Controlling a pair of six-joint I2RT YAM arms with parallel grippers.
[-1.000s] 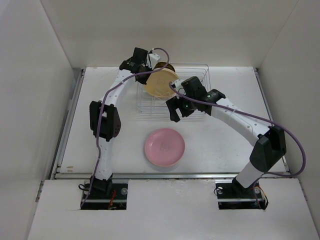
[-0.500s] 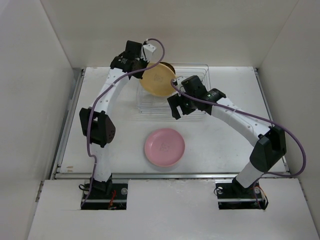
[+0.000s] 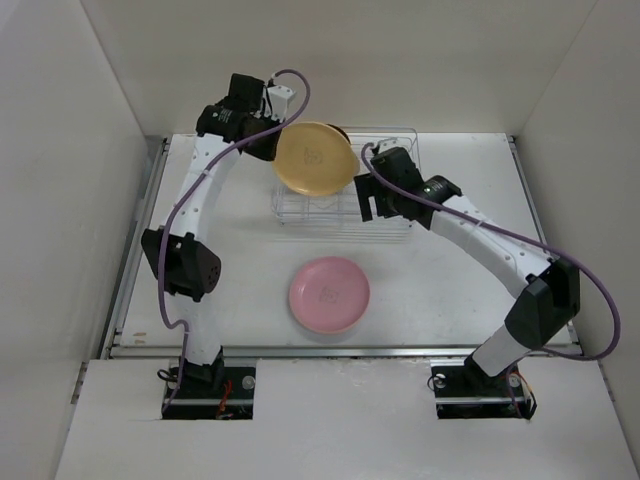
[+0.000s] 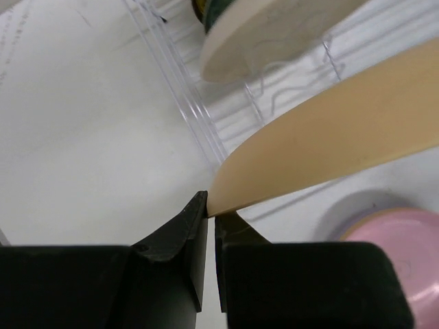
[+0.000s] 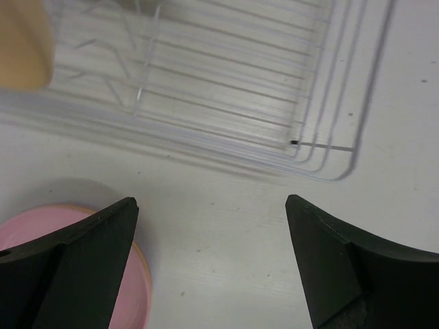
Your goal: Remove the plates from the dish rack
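My left gripper swings back from the rack and down next, turning the yellow plate level onto the pink plate (image 3: 329, 294) (image 4: 419, 266), which lies flat and uncovered.
My left gripper (image 3: 265, 140) is shut on the rim of a yellow plate (image 3: 314, 158) and holds it tilted in the air above the left end of the wire dish rack (image 3: 395, 222). In the left wrist view the fingertips pinch the plate's edge (image 4: 329, 130), with a cream plate (image 4: 274, 34) still upright in the rack (image 4: 199, 116) below. A dark brown plate (image 3: 341, 132) shows behind the yellow one. A pink plate (image 3: 329, 293) lies flat on the table in front of the rack. My right gripper (image 3: 368, 207) is open and empty above the rack's front edge (image 5: 274, 151).
White walls close in the table on the left, right and back. A metal rail (image 3: 340, 350) runs along the near edge. The pink plate (image 5: 41, 274) shows at the lower left of the right wrist view, the yellow plate (image 5: 20, 41) at its top left.
My left gripper has lifted the yellow plate up and left, out of the rack. My right gripper has moved back and right, over the rack's front edge.
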